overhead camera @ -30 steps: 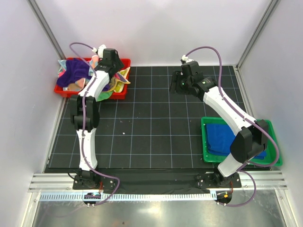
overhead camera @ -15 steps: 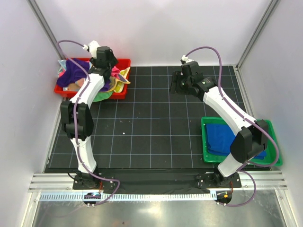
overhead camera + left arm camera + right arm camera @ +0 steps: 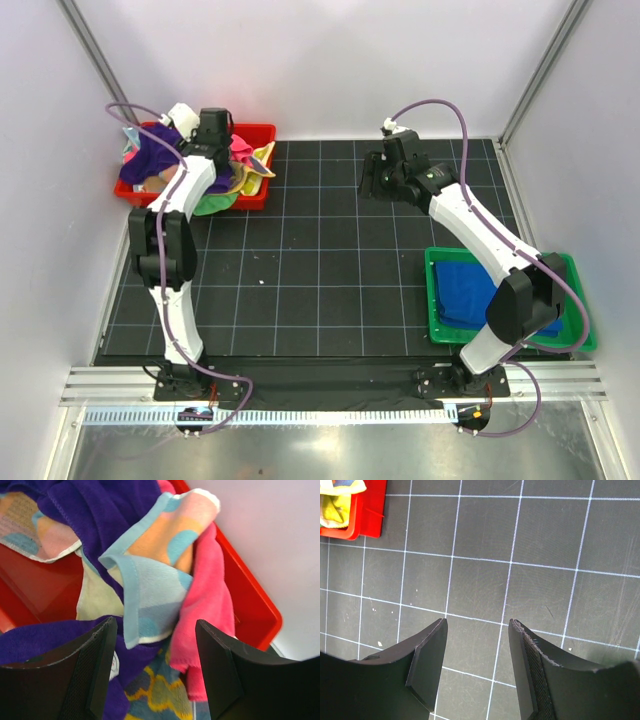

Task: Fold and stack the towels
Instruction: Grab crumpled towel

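Observation:
The light blue dotted towel's loose edge is just below, between my fingers in the wrist view, so my open left gripper needs to move down onto it next.
A heap of towels fills the red tray at the back left: a purple towel, a pink towel, a light blue dotted towel and a teal-and-yellow towel. My left gripper hangs open over the heap; in the left wrist view it is empty, just above the pink and dotted towels. A folded royal blue towel lies in the green tray at the right. My right gripper is open and empty above the black mat.
The black gridded mat covers the table between the trays. White walls and metal posts close the back and sides. A corner of the red tray shows at the top left of the right wrist view.
My left arm has swung left over the red tray, bringing its gripper further over the towel heap. The right arm has not moved.

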Controlling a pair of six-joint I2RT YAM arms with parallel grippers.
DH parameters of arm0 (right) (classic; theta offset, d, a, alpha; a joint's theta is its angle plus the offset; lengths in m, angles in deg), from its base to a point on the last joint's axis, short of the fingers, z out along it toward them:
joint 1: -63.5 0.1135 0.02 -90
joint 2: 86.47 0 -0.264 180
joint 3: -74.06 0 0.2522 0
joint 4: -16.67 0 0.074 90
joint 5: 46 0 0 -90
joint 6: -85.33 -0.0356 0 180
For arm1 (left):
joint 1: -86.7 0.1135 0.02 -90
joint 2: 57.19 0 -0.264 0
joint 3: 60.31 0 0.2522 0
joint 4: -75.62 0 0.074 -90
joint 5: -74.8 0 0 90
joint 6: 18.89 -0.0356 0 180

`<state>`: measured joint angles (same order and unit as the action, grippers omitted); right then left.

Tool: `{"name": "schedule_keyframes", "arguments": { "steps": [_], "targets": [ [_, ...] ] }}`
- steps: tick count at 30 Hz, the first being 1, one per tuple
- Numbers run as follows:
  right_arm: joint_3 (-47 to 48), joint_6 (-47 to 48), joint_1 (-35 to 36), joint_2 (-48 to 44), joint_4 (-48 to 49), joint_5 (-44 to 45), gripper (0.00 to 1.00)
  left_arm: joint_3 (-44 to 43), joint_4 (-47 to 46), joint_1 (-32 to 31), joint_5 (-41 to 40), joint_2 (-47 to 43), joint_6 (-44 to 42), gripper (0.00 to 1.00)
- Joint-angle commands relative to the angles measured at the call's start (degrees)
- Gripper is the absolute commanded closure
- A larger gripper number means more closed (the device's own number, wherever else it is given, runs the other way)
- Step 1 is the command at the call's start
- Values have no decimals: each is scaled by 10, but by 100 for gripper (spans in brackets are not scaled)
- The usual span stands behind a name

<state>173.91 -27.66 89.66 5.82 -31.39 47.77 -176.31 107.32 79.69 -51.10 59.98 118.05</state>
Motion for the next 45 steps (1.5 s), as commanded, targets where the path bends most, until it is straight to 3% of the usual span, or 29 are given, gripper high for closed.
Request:
{"name": "schedule_keyframes", "arguments": {
  "steps": [1, 10, 15, 25, 40, 45],
  "targets": [
    [-3, 7, 1, -12, 15, 3, 41, -38, -3, 15, -2, 26, 23, 32],
    [-4, 7, 1, -2, 18, 3, 41, -53, 0, 31, 27, 58, 37, 33],
    [-4, 7, 1, -1, 20, 4, 41, -50, -25, 34, 51, 58, 31, 41],
    [3, 7, 1, 0, 13, 4, 42, -39, -62, 36, 107, 39, 12, 100],
    [36, 1, 1, 10, 24, -28, 42, 57, -195, 12, 150, -91, -25, 100],
    [47, -4, 4, 32, 84, -111, 41, 71, -199, -7, 160, -107, -33, 100]
  ]
}}
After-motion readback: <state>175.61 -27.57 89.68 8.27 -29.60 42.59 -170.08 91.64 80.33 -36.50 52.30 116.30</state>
